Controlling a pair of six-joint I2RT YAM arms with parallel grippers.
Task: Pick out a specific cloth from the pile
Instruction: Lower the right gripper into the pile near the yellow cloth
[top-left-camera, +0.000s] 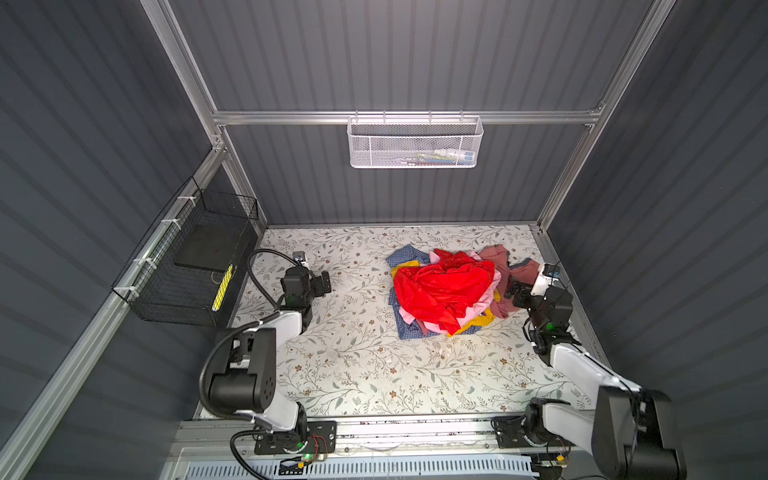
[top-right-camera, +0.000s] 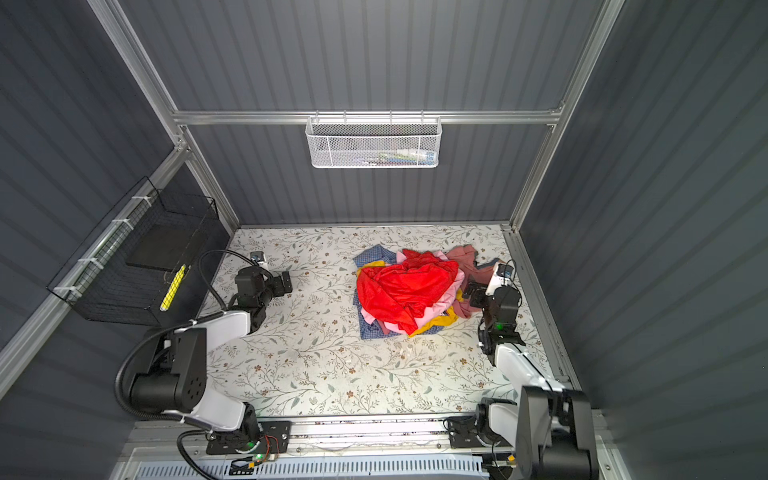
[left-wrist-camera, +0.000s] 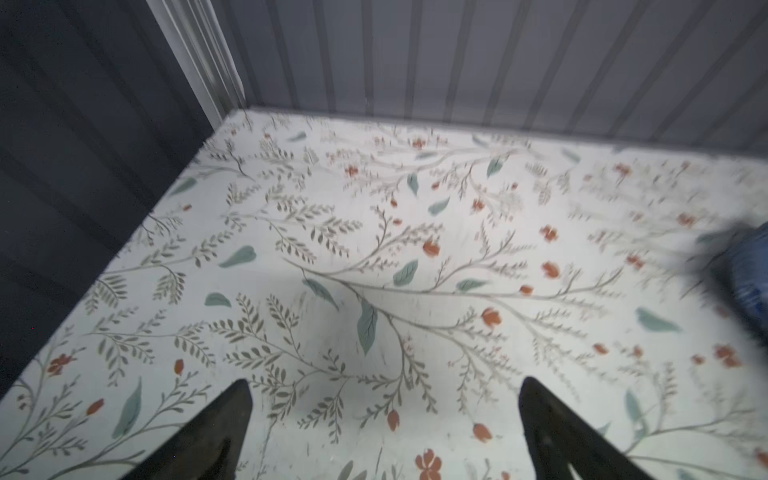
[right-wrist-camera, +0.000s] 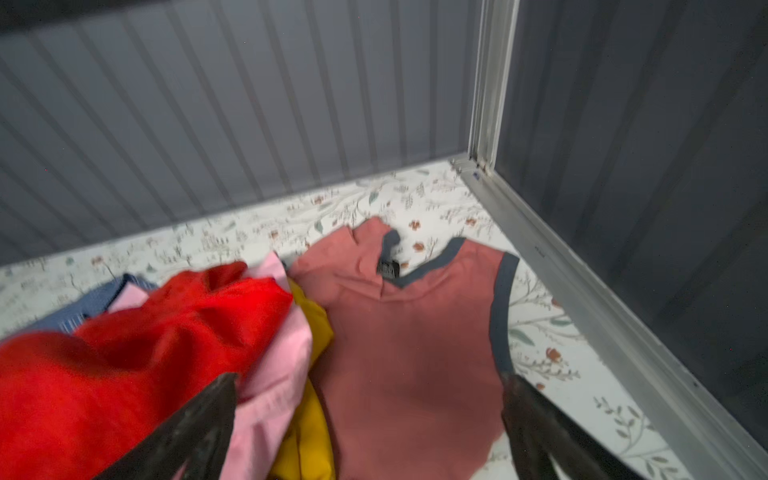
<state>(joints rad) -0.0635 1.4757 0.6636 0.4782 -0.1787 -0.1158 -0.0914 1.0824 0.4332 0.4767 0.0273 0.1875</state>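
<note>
The yellow fold next to the pink cloth sticks out uncovered, so my right gripper should go down and draw back beside the pile and turn its fingers onto that fold.
The pile (top-left-camera: 419, 322) (top-right-camera: 384, 324) lies on the right half of the floral table, topped by a shiny red cloth (top-left-camera: 444, 286) (right-wrist-camera: 124, 374). Only edges of the mustard-yellow cloth (top-left-camera: 478, 322) (top-right-camera: 438, 322) (right-wrist-camera: 311, 415) stick out from under pink and red layers. My right gripper (top-left-camera: 513, 291) (top-right-camera: 473, 291) (right-wrist-camera: 369, 378) hangs open over the pile's right side. It sits above a dusty rose garment (right-wrist-camera: 415, 332) and holds nothing. My left gripper (top-left-camera: 324, 282) (top-right-camera: 286, 282) (left-wrist-camera: 384, 386) is open over bare table, well left of the pile.
A blue checked shirt (top-left-camera: 409, 330) (left-wrist-camera: 752, 266) forms the pile's left and front edge. A black wire basket (top-left-camera: 187, 266) hangs on the left wall, a white mesh basket (top-left-camera: 415, 143) on the back wall. An aluminium rail (right-wrist-camera: 582, 291) borders the table close to the right gripper.
</note>
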